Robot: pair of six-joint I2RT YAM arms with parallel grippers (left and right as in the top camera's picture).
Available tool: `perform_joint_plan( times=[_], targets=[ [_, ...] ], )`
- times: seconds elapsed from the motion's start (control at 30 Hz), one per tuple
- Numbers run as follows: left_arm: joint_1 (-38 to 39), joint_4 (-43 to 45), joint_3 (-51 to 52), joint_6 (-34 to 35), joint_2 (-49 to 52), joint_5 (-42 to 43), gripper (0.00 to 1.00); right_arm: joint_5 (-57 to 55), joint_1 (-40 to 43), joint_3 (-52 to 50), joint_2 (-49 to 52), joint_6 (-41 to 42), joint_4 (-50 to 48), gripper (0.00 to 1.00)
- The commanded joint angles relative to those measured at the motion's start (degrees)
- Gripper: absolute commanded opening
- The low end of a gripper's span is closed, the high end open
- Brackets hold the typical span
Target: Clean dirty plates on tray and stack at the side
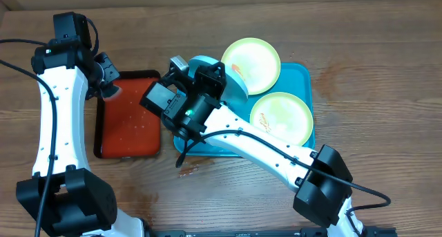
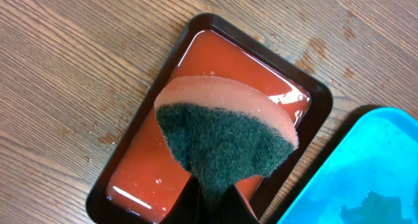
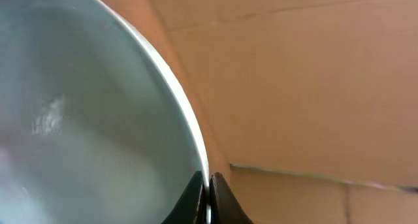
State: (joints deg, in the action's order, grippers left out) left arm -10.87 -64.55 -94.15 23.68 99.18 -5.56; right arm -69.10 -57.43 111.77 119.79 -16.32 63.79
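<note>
Bare tabletop beside the turquoise tray lies to my right gripper's right in the overhead view, so I will carry the plate there, level it, lower and release it.
Two pale yellow-green plates (image 1: 251, 63) (image 1: 282, 117) lie on the turquoise tray (image 1: 304, 74); the nearer one has faint orange smears. My right gripper (image 1: 207, 85) is shut on the rim of the pale blue-white plate (image 1: 235, 81), holding it tilted on edge above the tray's left end. In the right wrist view the plate (image 3: 85, 119) fills the left side, its rim pinched between the fingers (image 3: 209, 191). My left gripper (image 2: 209, 201) is shut on a sponge (image 2: 225, 136), green scouring side up with a pink edge, held over the red tray (image 2: 150, 165).
The red tray with black rim (image 1: 129, 116) sits left of the turquoise tray, wet and shiny. A small dark smear (image 1: 188, 171) marks the wooden table in front of the trays. The turquoise tray's corner shows in the left wrist view (image 2: 366, 172).
</note>
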Motion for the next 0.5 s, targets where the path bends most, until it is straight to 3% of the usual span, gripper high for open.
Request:
perform_joint_plan(
  times=[0.0, 0.07, 0.2, 0.27, 0.47],
  targets=[
    [0.0, 0.1, -0.5, 0.7, 0.2, 0.7, 0.04, 25.8, 2.3, 1.7, -0.4, 2.5, 0.1, 0.04],
    [0.0, 0.1, -0.5, 0.7, 0.2, 0.7, 0.04, 34.6, 4.6, 1.6, -0.4, 0.9, 0.2, 0.04],
    [0.0, 0.1, -0.5, 0.8, 0.2, 0.7, 0.04, 24.6, 8.0, 2.3, -2.2, 9.1, 1.1, 0.04],
    [0.0, 0.1, -0.5, 0.7, 0.2, 0.7, 0.04, 27.7, 9.8, 2.4, -4.0, 9.5, 0.8, 0.04],
    [0.0, 0.1, -0.5, 0.8, 0.2, 0.7, 0.04, 64.1, 23.8, 2.1, -5.4, 9.5, 1.7, 0.04]
  ],
)
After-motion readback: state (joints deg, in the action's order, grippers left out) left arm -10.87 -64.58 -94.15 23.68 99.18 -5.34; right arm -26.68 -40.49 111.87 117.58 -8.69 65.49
